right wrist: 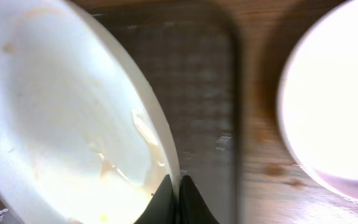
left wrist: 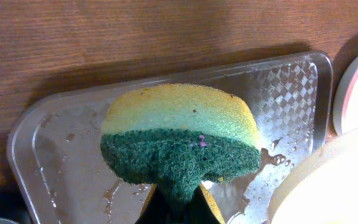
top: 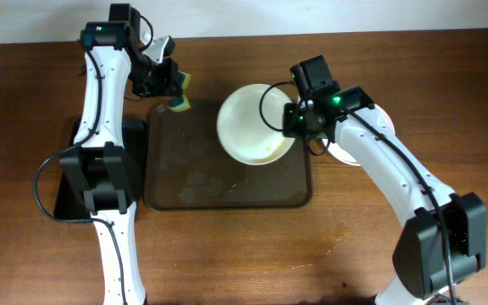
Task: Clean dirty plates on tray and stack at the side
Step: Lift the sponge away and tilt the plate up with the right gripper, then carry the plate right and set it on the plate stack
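I need to tilt the plate up with my right gripper next, then carry it past the tray's edge and down onto the white plates, which already lie stacked there.
My right gripper is shut on the rim of a white plate and holds it tilted above the brownish tray. The right wrist view shows the plate with pale smears, pinched at its edge by my fingers. More white plates lie stacked on the table right of the tray, partly hidden by my right arm; they also show in the right wrist view. My left gripper is shut on a yellow-green sponge above the tray's far left corner.
A smaller black tray lies at the left under the left arm. The brownish tray is wet with scattered droplets. Brown table surface surrounds the trays.
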You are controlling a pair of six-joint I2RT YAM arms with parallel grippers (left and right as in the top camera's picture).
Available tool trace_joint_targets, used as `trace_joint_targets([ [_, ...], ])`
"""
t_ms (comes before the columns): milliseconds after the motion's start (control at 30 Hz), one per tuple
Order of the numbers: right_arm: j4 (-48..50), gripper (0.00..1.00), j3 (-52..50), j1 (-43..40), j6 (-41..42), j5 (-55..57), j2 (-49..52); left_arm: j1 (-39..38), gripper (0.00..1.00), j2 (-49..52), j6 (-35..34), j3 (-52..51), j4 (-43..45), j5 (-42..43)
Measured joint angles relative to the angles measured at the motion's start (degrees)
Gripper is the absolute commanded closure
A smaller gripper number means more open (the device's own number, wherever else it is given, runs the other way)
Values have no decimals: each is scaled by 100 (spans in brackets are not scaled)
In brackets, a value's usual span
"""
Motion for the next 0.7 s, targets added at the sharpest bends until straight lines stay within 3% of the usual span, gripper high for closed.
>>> trace_joint_targets([
  [200, -409, 96, -2, 457, -81, 1735, -103, 0, 99, 0, 0, 0, 26, -96],
  [433, -577, 96, -2, 2291, -105, 4712, -249, 0, 99, 0, 0, 0, 31, -98],
  [533, -579, 96, -2, 3134, -109, 6531, -251, 0, 99, 0, 0, 0, 28, -101],
  [600, -579, 96, -2, 3464, -109, 7573, -256, 0, 99, 0, 0, 0, 31, -98],
  [700, -579, 96, -2, 3587, -107, 8295, -258, 0, 99, 0, 0, 0, 31, -98],
])
